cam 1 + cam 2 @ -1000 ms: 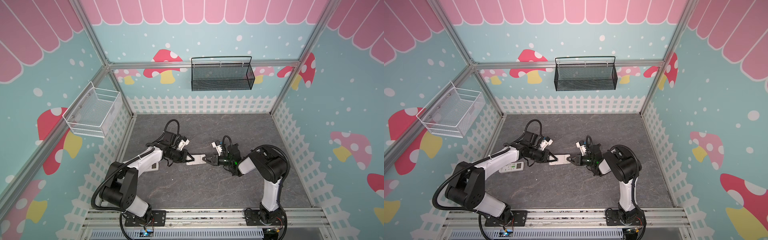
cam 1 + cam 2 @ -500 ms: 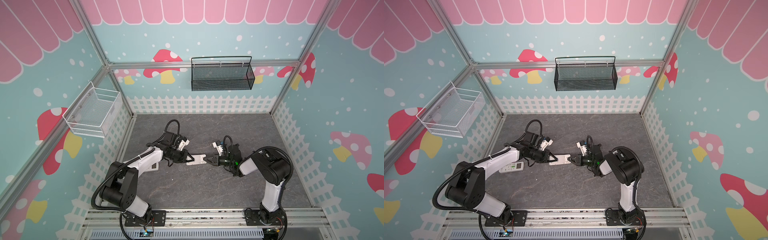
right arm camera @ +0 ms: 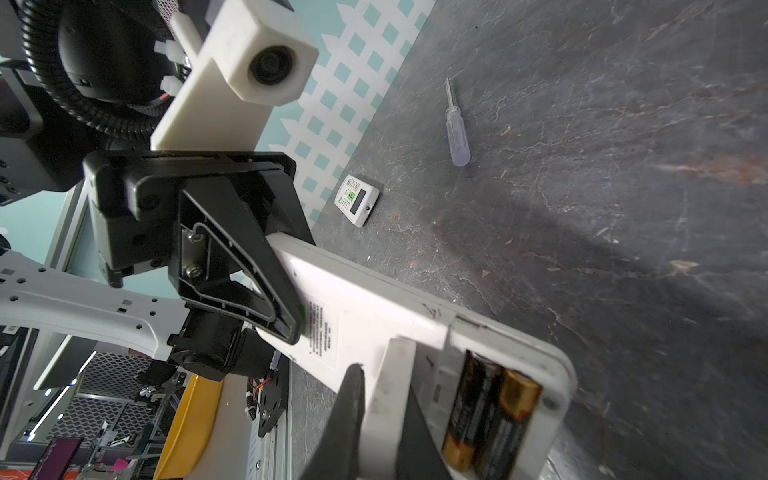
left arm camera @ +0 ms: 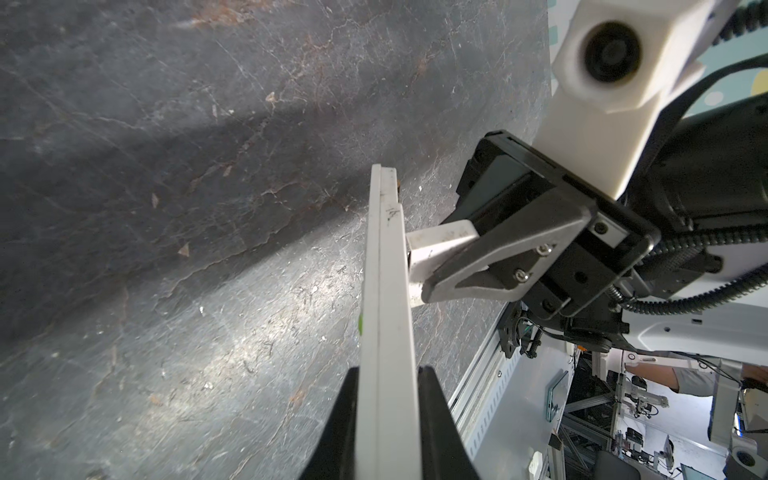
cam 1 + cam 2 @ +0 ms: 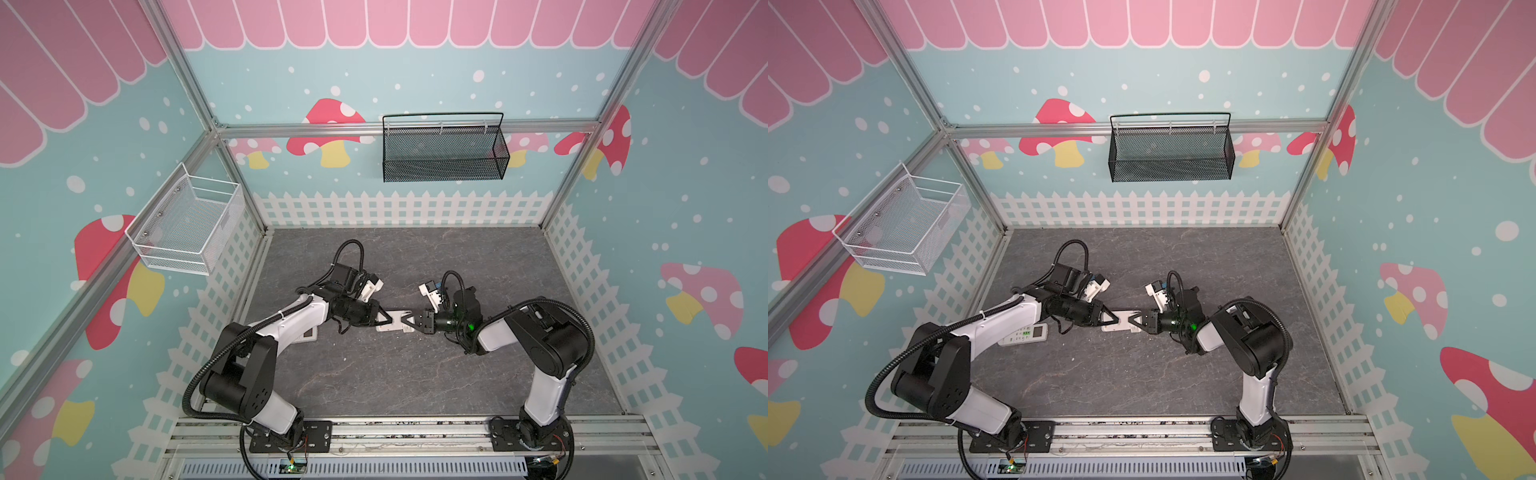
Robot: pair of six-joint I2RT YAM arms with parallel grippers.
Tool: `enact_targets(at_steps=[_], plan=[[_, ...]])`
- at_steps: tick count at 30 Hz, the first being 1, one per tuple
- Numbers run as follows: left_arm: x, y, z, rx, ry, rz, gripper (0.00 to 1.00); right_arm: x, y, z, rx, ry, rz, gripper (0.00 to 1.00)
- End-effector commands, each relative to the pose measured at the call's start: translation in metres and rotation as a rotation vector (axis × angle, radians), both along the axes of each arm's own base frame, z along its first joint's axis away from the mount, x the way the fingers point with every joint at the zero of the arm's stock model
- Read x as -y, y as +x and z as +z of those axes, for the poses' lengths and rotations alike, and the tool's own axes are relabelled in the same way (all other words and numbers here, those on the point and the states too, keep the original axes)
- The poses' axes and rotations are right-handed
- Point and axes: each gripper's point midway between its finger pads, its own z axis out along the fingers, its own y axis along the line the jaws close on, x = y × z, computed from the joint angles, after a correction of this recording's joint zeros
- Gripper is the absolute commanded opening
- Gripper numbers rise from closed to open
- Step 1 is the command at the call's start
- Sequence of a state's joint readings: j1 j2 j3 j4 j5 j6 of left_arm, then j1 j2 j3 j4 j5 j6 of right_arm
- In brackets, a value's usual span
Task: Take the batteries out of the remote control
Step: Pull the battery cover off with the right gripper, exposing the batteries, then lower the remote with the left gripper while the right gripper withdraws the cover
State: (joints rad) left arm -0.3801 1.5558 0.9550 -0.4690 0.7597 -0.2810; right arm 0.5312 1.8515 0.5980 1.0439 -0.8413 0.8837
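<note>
A clear spot of bare grey floor is just below. My left gripper will next lower the remote control (image 5: 394, 322) there, hollow facing up, and release the remote control's edge.
The white remote control (image 5: 394, 322) is held just above the floor between both arms, its back with the white label turned toward the right wrist camera. My left gripper (image 4: 390, 370) is shut on its edge. Two dark and gold batteries (image 3: 490, 415) lie side by side in the open recess at the remote control's end. My right gripper (image 3: 384, 376) is shut on a thin white cover piece (image 3: 392, 374) standing up from the remote control's back beside the recess. In both top views the two grippers meet tip to tip over the remote control (image 5: 1121, 322).
A second white remote (image 3: 356, 199) with green buttons lies by the left fence, partly under the left arm (image 5: 1000, 320). A clear-handled screwdriver (image 3: 456, 129) lies on the grey floor. A black basket (image 5: 442, 153) and a white basket (image 5: 187, 226) hang on the walls.
The right gripper's jaws have closed down onto the white cover piece. The left gripper and the remote control have moved slightly to the right.
</note>
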Motion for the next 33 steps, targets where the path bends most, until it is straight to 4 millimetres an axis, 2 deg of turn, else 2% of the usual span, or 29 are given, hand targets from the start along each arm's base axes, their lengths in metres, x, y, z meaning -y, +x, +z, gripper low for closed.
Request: enact_targets(at_steps=[1,6,11,14,17,22,28,33], plan=[[0.007,0.005,0.015,0.050,-0.043,-0.021,0.00,0.002,-0.002,0.014,0.035,0.014,-0.001,0.08],[0.005,0.008,0.008,0.030,-0.019,0.009,0.00,0.016,-0.001,0.018,0.047,-0.017,-0.041,0.07],[0.008,0.006,-0.005,-0.014,0.010,0.028,0.00,0.050,0.008,0.021,0.077,-0.128,-0.152,0.06],[0.019,-0.001,-0.007,-0.022,0.007,-0.012,0.00,0.080,0.021,0.009,0.107,-0.342,-0.246,0.06],[0.022,-0.003,-0.013,-0.038,0.026,-0.015,0.01,0.121,0.032,0.000,0.101,-0.538,-0.356,0.06],[0.023,-0.003,-0.031,-0.082,0.078,0.000,0.07,0.185,0.048,0.002,0.072,-0.703,-0.524,0.05],[0.013,-0.003,-0.043,-0.088,0.142,0.034,0.21,0.247,0.062,-0.003,0.050,-0.929,-0.650,0.06],[0.003,-0.003,-0.053,-0.097,0.193,0.061,0.43,0.284,0.063,-0.009,0.042,-1.037,-0.705,0.06]])
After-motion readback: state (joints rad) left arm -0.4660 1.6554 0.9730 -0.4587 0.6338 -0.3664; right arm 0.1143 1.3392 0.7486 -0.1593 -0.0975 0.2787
